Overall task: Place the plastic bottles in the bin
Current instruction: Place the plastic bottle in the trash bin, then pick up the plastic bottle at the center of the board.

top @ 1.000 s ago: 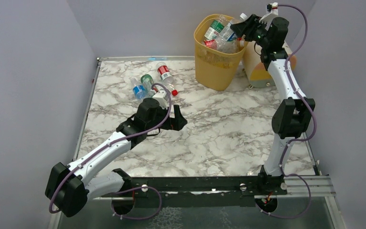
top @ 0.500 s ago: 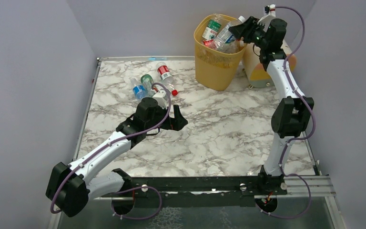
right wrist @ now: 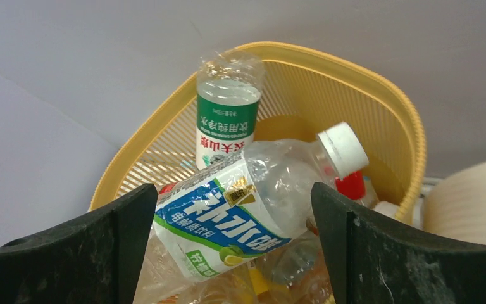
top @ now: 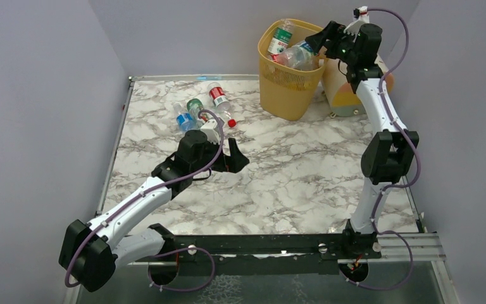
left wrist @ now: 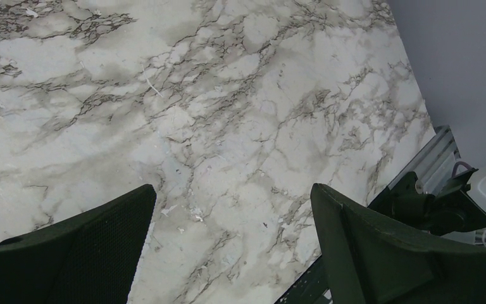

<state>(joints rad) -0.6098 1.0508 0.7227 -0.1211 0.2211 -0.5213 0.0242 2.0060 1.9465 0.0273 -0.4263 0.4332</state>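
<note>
The green-labelled bottle is outward of the bare marble under my left gripper. My left gripper will next turn and move down and outward onto that bottle's near end [top: 205, 118].
The yellow bin [top: 285, 88] stands at the back of the table, piled with plastic bottles. My right gripper [top: 319, 39] hangs over its rim [right wrist: 380, 88], jaws open. Between and below its fingers a clear bottle with a blue label [right wrist: 247, 209] lies on the pile, apart from the right finger. A green-labelled bottle [right wrist: 228, 120] stands upright behind it. Three more bottles lie together on the table at the back left: blue-labelled [top: 183, 119], green-labelled [top: 195, 107] and red-labelled [top: 218, 98]. My left gripper [top: 239, 158] is open over bare marble [left wrist: 234, 190], just in front of them.
A cream-and-peach cylinder [top: 338, 88] stands just right of the bin, against my right arm. Grey walls close in the table on three sides. The metal rail and the right arm's base [left wrist: 443, 202] sit at the near edge.
My right gripper has opened and let go of the blue-labelled bottle, which has dropped onto the pile in the bin. The left arm has barely moved.
</note>
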